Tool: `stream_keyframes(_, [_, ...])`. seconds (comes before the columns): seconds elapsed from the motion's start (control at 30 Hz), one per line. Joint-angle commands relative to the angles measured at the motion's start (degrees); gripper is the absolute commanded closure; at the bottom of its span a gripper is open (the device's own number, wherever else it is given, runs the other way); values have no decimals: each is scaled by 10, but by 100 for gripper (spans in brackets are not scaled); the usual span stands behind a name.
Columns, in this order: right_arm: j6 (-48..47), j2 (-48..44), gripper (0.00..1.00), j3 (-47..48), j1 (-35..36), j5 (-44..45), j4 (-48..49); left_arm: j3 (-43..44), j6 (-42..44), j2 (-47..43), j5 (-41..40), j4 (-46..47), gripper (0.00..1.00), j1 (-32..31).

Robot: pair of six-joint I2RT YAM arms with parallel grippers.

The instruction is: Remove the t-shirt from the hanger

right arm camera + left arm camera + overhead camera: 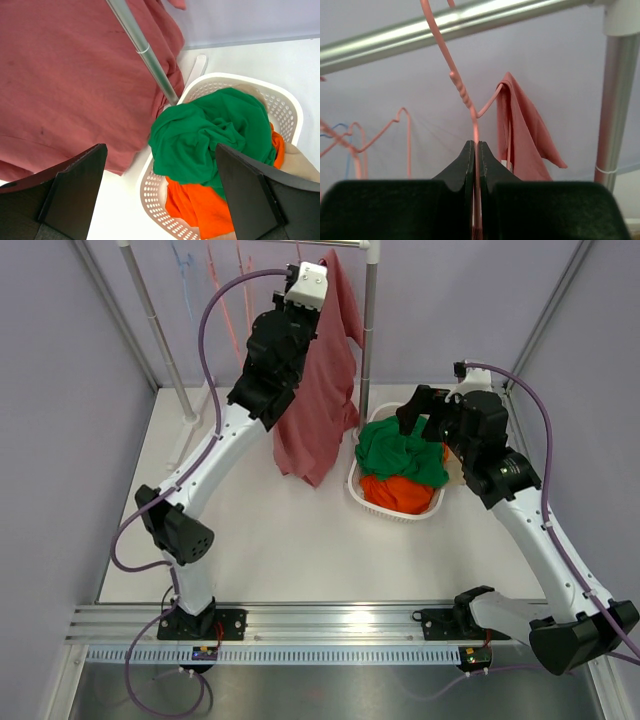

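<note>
The t-shirt's loose near edge (313,468) (111,161) is hanging to the left in the top view, so my right gripper should next move back and across onto it with its fingers open.
A dusty-red t-shirt (325,390) hangs from a pink wire hanger (457,85) hooked on the steel rail (445,27). It also shows in the left wrist view (522,140) and in the right wrist view (70,85). My left gripper (476,150) is up at the rail, shut on the hanger's neck wire. In the top view the left gripper (300,290) is partly hidden by the arm's own wrist. My right gripper (160,200) is open and empty above the basket; it also shows in the top view (425,415).
A white perforated laundry basket (372,502) holds green (400,455) and orange (400,495) clothes, right of the rack's upright post (367,340). More empty pink and blue hangers (360,142) hang on the rail to the left. Grey walls enclose the table.
</note>
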Motion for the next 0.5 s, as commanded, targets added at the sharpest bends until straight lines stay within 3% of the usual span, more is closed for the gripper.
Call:
stream_keyframes(0.0, [-9, -18, 1, -4, 0, -13, 22, -42, 33, -100, -73, 148, 100, -20])
stream_keyframes(0.13, [-17, -18, 1, -6, 0, -11, 20, -114, 47, -183, -52, 207, 100, -36])
stream_keyframes(0.3, [-10, -23, 1, -7, 0, -34, 25, -142, -13, -225, -59, 135, 100, -40])
stream_keyframes(0.47, [-27, -44, 0, -28, 4, -129, 56, -257, -2, -284, -160, 194, 100, -76])
